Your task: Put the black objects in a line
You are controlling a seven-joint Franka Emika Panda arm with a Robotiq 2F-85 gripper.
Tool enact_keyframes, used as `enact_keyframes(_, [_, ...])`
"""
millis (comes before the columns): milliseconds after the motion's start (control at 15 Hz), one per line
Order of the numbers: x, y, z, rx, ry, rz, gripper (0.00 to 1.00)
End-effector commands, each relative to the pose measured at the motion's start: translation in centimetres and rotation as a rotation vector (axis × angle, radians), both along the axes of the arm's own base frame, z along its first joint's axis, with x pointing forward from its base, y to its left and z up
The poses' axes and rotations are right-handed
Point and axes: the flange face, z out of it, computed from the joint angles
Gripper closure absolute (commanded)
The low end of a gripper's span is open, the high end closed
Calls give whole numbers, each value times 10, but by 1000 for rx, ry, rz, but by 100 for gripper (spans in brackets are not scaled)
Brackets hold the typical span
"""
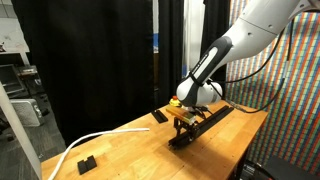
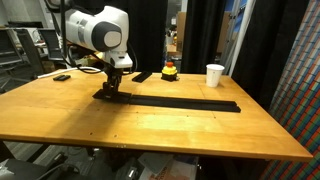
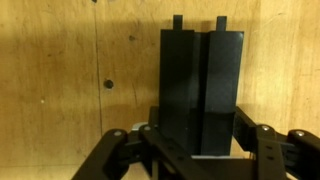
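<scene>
The rest of the line of black bars runs toward the white cup's side. My gripper needs to slide the held end bar that way next and let go of it.
Several black bars lie end to end in a long line (image 2: 180, 102) on the wooden table (image 2: 150, 130); the line also shows in an exterior view (image 1: 205, 120). My gripper (image 2: 108, 88) is low at one end of that line, also in an exterior view (image 1: 182, 125). In the wrist view my gripper (image 3: 198, 140) has its fingers against both sides of a black bar (image 3: 200, 80) that rests on the table. Another black bar (image 2: 142, 76) lies apart behind the line, seen in an exterior view too (image 1: 160, 116). A small black piece (image 1: 87, 163) lies near the table's end.
A white cup (image 2: 214, 75) and a red and yellow object (image 2: 170, 71) stand at the back of the table. A white cable (image 1: 75, 148) lies across the table. Black curtains hang behind.
</scene>
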Motion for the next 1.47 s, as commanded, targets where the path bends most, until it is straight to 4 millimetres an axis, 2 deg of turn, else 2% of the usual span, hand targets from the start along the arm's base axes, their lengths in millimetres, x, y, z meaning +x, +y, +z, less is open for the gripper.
enact_keyframes(0, [6,-7,2,18,3,-1,55])
enact_keyframes(1400, [20,-17,0,27,17,20,55])
